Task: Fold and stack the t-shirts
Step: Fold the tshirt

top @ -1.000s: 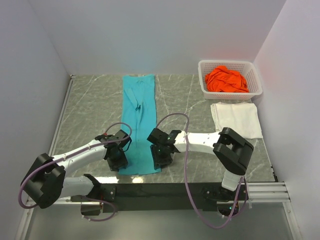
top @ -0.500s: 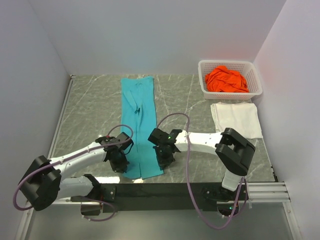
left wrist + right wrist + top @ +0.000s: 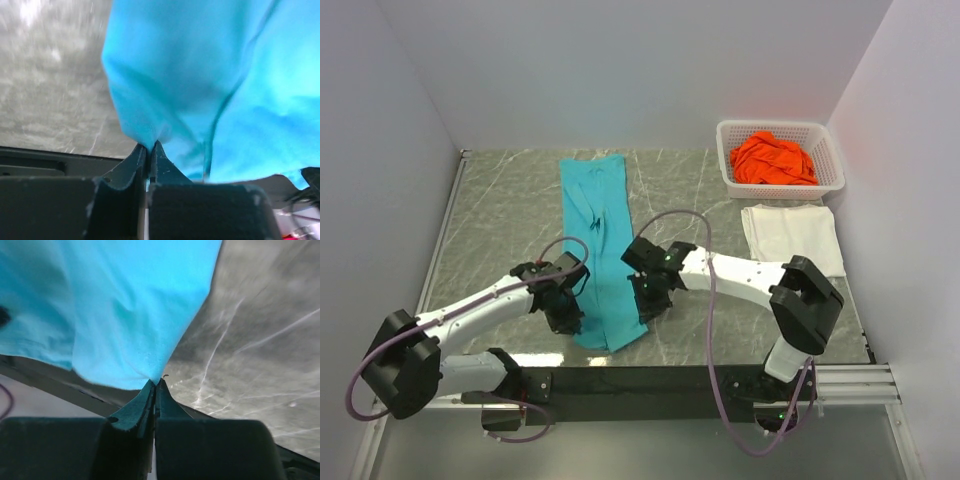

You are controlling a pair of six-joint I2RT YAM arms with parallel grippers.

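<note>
My left gripper is going to move outward along the teal t-shirt to bring the t-shirt's raised near end onto its middle, because the teal t-shirt is still stretched out.
The teal t-shirt lies as a long narrow strip down the middle of the table, its near end raised. My left gripper is shut on the strip's near left edge. At the near right edge my right gripper is shut on the cloth in the same way. A white t-shirt lies folded at the right. The orange t-shirt is crumpled in the basket.
The white lattice basket stands at the back right corner, just behind the white shirt. White walls close in the left, back and right sides. A black rail runs along the table's near edge.
Both grippers have closed on the teal shirt's near end and lifted it, carrying it a little away from the near edge. The strip's near hem now hangs curled.
</note>
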